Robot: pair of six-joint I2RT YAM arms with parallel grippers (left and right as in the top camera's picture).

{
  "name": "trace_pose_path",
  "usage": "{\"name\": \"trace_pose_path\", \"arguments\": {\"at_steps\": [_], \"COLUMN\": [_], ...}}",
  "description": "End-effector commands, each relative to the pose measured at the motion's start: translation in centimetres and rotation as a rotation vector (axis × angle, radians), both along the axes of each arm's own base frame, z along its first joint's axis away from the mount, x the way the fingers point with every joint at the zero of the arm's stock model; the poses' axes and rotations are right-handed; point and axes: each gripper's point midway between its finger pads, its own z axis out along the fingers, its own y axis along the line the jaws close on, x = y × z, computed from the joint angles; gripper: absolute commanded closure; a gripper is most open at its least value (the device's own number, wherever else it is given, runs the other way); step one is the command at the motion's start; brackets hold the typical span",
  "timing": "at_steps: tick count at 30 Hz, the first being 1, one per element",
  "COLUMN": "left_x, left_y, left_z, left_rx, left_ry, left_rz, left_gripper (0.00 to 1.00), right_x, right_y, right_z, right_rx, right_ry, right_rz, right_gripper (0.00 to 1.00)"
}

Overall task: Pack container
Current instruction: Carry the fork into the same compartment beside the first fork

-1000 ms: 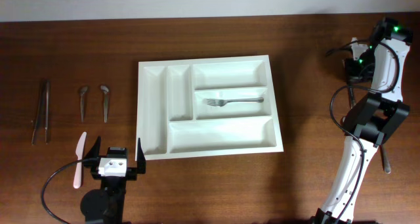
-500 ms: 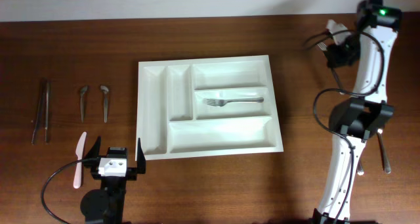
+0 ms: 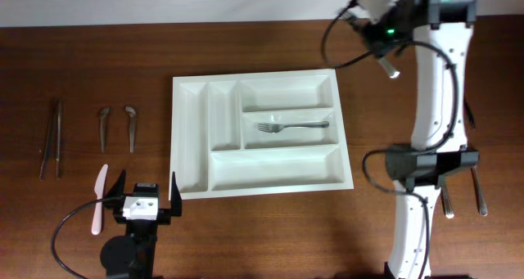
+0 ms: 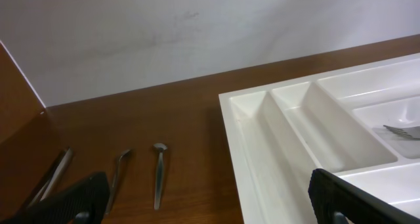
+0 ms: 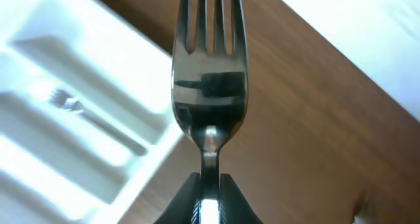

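Note:
Next, the right gripper lowers to the left in the overhead view over the tray's middle long compartment (image 3: 286, 126) (image 5: 92, 115), which already holds a fork, and releases the second fork.
The container (image 3: 173, 140) is a white cutlery tray lying mid-table, with one fork (image 3: 291, 126) in its middle long compartment. My right gripper (image 3: 386, 50) hangs high off the tray's back right corner, shut on a second fork (image 3: 390, 66). In the right wrist view this held fork (image 5: 209, 73) points tines away from the gripper (image 5: 209, 198), its neck pinched between the fingers, with the container (image 5: 157, 129) below to the left. My left gripper (image 3: 145, 187) rests open at the tray's front left corner. Seen from the left wrist, the left gripper (image 4: 210, 207) is empty, and the container (image 4: 233, 138) lies ahead on the right.
On the left of the table lie a pair of long metal pieces (image 3: 51, 138), two spoons (image 3: 104, 125) (image 3: 131, 125) and a pale knife (image 3: 98, 199). More cutlery (image 3: 477, 189) lies at the right, beside the right arm's base.
The right arm has swung from the far right edge leftward toward the tray's back right corner, carrying the fork. The left arm has not moved.

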Motion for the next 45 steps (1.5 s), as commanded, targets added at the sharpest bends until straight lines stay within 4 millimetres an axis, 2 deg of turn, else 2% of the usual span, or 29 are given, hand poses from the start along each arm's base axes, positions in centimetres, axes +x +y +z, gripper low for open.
{"name": "trace_pose_path", "arguments": {"at_steps": [1,5,12,14,20,27,30,32,38,40,41,45], "left_x": [0.0,0.0,0.0,0.0,0.0,0.0,0.0,0.0,0.0,0.0,0.0,0.0], "left_y": [0.2,0.2,0.2,0.2,0.2,0.2,0.2,0.2,0.2,0.2,0.2,0.2], "left_z": [-0.1,-0.1,-0.1,-0.1,-0.1,-0.1,-0.1,-0.1,-0.1,-0.1,-0.1,-0.1], "left_rx": [0.016,0.017,0.017,0.017,0.016,0.016,0.016,0.017,0.017,0.016,0.017,0.016], "left_ry": [-0.002,-0.002,-0.002,-0.002,-0.002,-0.002,-0.002,-0.002,-0.002,-0.002,-0.002,-0.002], "left_rz": [0.01,0.01,0.01,0.01,0.01,0.01,0.01,0.01,0.01,0.01,0.01,0.01], "left_gripper": [0.01,0.01,0.01,0.01,0.01,0.01,0.01,0.01,0.01,0.01,0.01,0.01], "right_x": [-2.0,-4.8,-8.7,-9.8,-11.4,-10.5,-10.4,-10.0,-9.0,-8.4,-8.1,-7.4], "right_y": [3.8,7.5,12.4,13.3,13.7,12.9,12.8,12.8,13.2,13.4,13.5,14.0], "right_z": [-0.3,-2.4,-5.9,-7.1,-9.2,-9.3,-9.2,-9.2,-9.9,-10.3,-10.4,-11.1], "right_rx": [-0.003,-0.034,-0.027,-0.018,-0.003,0.005,0.021,0.024,0.036,0.042,0.046,0.058], "right_ry": [0.044,0.141,0.279,0.328,0.418,0.401,0.399,0.387,0.364,0.356,0.352,0.34], "right_rz": [0.12,0.256,0.476,0.506,0.553,0.528,0.522,0.516,0.518,0.492,0.482,0.474], "right_gripper": [0.9,0.9,0.89,0.89,0.87,0.78,0.7,0.58,0.5,0.38,0.28,0.16]}}
